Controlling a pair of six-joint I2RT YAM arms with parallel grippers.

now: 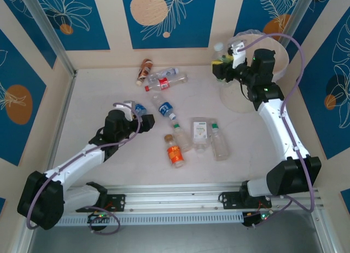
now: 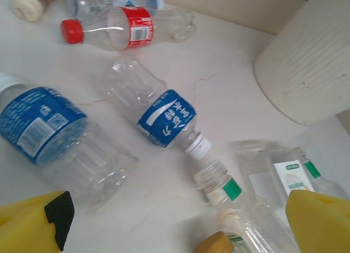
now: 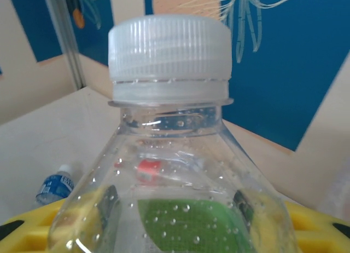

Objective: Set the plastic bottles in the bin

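My right gripper should swing sideways over the bin's opening [image 1: 261, 45] right beside it and let go of the bottle there, because the bottle is still outside the bin's rim.
My right gripper [image 1: 223, 65] is raised beside the bin [image 1: 279, 58], a cream-white bucket, and is shut on a clear green-label bottle [image 1: 219, 51]. In the right wrist view its white cap [image 3: 169, 50] stands upright between my yellow fingers [image 3: 27, 231]. My left gripper [image 1: 143, 120] is open low over the table, next to a large blue-label bottle [image 1: 141, 108]. In the left wrist view that bottle [image 2: 41, 124] lies at the left. A second blue-label bottle [image 2: 164, 119] and a green-banded one [image 2: 224, 187] lie ahead of the open fingers [image 2: 320, 220].
More bottles lie loose on the table: a brown one [image 1: 144, 71], a red-label one [image 1: 161, 83], an orange-label one [image 1: 175, 153], a flat square one [image 1: 199, 133] and a green-capped one [image 1: 219, 143]. The bin's ribbed wall [image 2: 306, 67] shows at the upper right of the left wrist view.
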